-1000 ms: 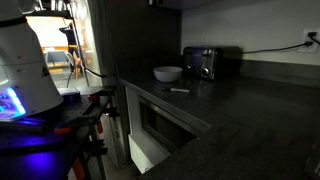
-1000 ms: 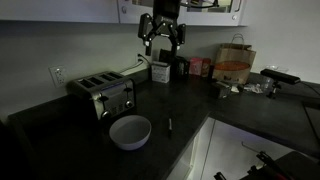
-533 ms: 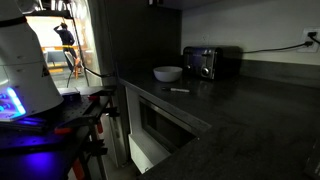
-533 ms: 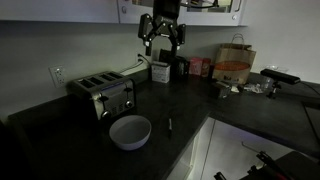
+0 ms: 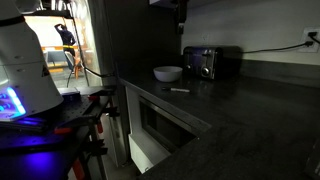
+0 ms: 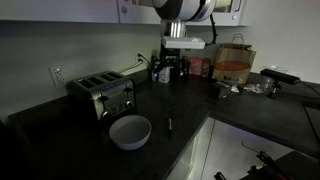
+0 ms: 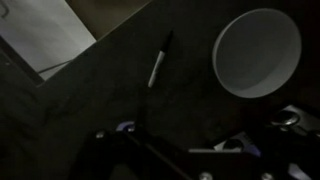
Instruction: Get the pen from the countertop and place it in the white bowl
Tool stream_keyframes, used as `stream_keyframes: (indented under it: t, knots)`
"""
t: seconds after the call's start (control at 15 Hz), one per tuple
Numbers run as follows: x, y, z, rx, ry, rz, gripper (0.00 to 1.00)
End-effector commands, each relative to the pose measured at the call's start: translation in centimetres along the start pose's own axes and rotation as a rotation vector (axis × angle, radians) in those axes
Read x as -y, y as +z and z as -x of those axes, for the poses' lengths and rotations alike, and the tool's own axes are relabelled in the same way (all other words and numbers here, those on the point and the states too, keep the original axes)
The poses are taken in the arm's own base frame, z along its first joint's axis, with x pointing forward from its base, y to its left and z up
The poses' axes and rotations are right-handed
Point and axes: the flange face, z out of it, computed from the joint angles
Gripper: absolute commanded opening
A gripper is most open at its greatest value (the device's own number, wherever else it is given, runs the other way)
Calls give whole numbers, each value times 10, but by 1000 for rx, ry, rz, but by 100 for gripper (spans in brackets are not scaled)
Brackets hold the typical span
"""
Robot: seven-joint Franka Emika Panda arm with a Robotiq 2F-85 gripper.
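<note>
My gripper moves down next, turning slightly to line up with the pen (image 5: 179,90), onto its pale end. The pen lies flat and slanted far below my open fingers.
The pen (image 7: 160,60) is a thin pale stick with a dark end. It lies flat on the dark countertop (image 7: 110,95), just beside the white bowl (image 7: 257,52). Both exterior views show the pen (image 5: 179,90) (image 6: 169,125) next to the empty bowl (image 5: 168,73) (image 6: 130,131). My gripper (image 6: 172,68) hangs high above the counter, well above the pen and bowl. Only its dark fingers (image 7: 185,150) show at the bottom of the wrist view; they are spread apart with nothing between them. In an exterior view it is at the top edge (image 5: 178,12).
A black and silver toaster (image 6: 104,95) (image 5: 210,62) stands just behind the bowl. Jars, a brown paper bag (image 6: 236,62) and clutter line the back wall and the far corner. The counter's front edge (image 5: 165,100) drops off near the pen.
The arm has turned and the gripper has come down from the top of the exterior view. Pen and bowl have not moved.
</note>
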Motion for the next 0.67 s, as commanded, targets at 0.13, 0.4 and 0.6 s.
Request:
stream_keyframes:
  t: [0.13, 0.4, 0.6]
  knots:
    - [-25, 92, -28, -40, 209, 28, 100]
    - [-46, 154, -35, 13, 300, 36, 100]
    - [-57, 188, -35, 73, 328, 50, 100]
